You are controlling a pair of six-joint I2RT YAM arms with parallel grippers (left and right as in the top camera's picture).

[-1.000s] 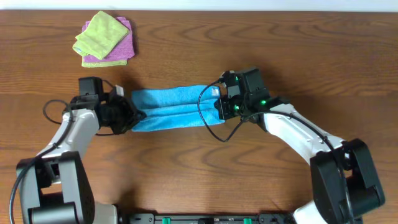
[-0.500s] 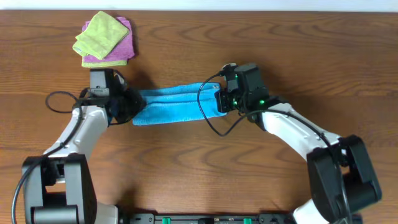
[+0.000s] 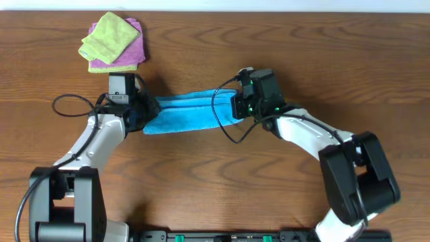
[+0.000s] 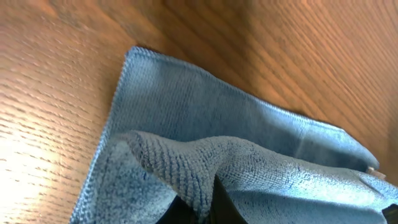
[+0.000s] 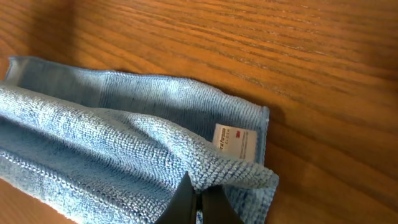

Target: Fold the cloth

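The cloth's fold goes outward in my right gripper next for release over the part of the cloth with the white label (image 3: 227, 93) (image 5: 235, 142), far and still uncovered.
The sky-blue cloth (image 3: 188, 113) lies stretched as a long band between my two grippers at mid table. My left gripper (image 3: 139, 114) is shut on the cloth's left end; in the left wrist view a raised fold of the cloth (image 4: 186, 168) is pinched between the fingers (image 4: 202, 208). My right gripper (image 3: 236, 107) is shut on the cloth's right end; in the right wrist view the fingers (image 5: 198, 205) pinch a lifted fold of the cloth (image 5: 124, 155) near a white label (image 5: 235, 142). A lower layer lies flat on the wood beneath both folds.
A lime-green folded cloth (image 3: 106, 37) lies on a purple folded cloth (image 3: 127, 55) at the far left of the wooden table (image 3: 336, 54). A black cable (image 3: 225, 128) loops over the blue cloth near the right gripper.
Both grippers have moved toward the far side of the table with the cloth ends in them. The cloth band has shifted away and narrowed.
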